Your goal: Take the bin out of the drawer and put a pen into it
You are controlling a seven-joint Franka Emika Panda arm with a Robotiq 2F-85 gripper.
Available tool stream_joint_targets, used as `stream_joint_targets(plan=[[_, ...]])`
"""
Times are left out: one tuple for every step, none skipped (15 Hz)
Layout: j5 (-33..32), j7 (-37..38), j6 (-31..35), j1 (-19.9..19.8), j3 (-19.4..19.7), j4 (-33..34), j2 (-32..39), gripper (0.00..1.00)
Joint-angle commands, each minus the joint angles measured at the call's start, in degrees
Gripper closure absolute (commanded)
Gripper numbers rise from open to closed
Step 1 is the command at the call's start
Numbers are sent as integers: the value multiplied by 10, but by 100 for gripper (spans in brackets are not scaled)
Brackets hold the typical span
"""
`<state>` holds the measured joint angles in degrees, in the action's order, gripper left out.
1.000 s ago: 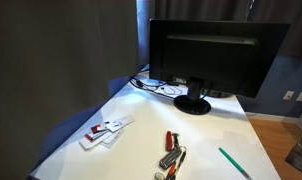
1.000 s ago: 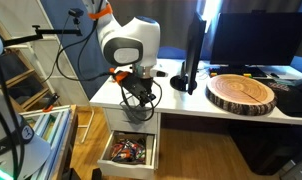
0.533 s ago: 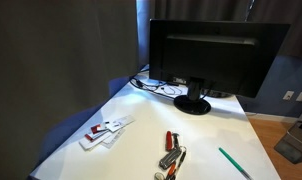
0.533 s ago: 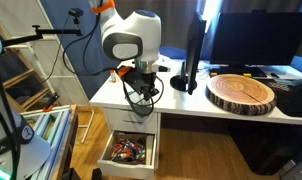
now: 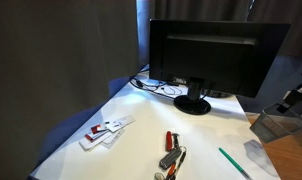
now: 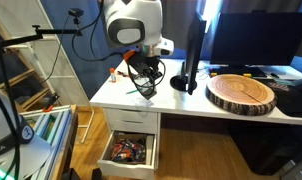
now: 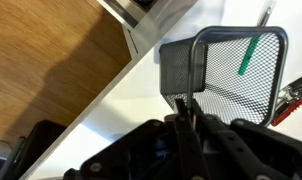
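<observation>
My gripper should next carry the bin toward the green pen (image 5: 233, 162) and lower it to release it, because bare tabletop between the pen and the table's edge is below my gripper.
My gripper (image 7: 181, 105) is shut on the near rim of the bin (image 7: 211, 75), a dark grey wire-mesh cup. In an exterior view, the gripper (image 6: 141, 72) holds the bin (image 6: 144, 88) just above the white desk's left end, over the open drawer (image 6: 129, 150). In an exterior view, the bin (image 5: 276, 128) shows blurred at the right edge, above the table. The green pen (image 5: 233, 162) lies flat on the table at the front right. In the wrist view, the pen (image 7: 247, 55) shows through the mesh, on the table beyond the bin.
A black monitor (image 5: 206, 55) stands at the back of the table, with cables (image 5: 161, 87) beside its stand. Red and silver items (image 5: 171, 152) lie near the pen, white cards (image 5: 106, 130) further off. A round wood slab (image 6: 243, 92) lies on the desk.
The arm has risen from over the drawer to desk height with the bin in its gripper. The bin has come into view at the table's right side.
</observation>
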<state>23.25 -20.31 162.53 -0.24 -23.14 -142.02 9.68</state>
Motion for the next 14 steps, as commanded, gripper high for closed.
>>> stream_joint_targets(plan=[[-20,60,-10,40,28,36,38,98],[-45,91,-1,55,43,37,44,98],[-50,105,-3,61,48,45,54,98],[-58,122,-7,66,54,54,62,98],[-60,132,-9,70,55,64,74,98],[-65,145,-14,74,58,73,84,98],[-74,157,-14,81,63,82,92,98],[-69,157,-17,78,57,94,103,98],[-83,173,-16,87,66,102,113,98],[-79,172,-19,85,62,113,122,98],[-87,181,-20,90,67,120,130,98],[-81,173,-27,85,58,131,139,98],[-89,178,-30,90,63,138,147,98],[-86,173,-37,87,59,146,156,98]])
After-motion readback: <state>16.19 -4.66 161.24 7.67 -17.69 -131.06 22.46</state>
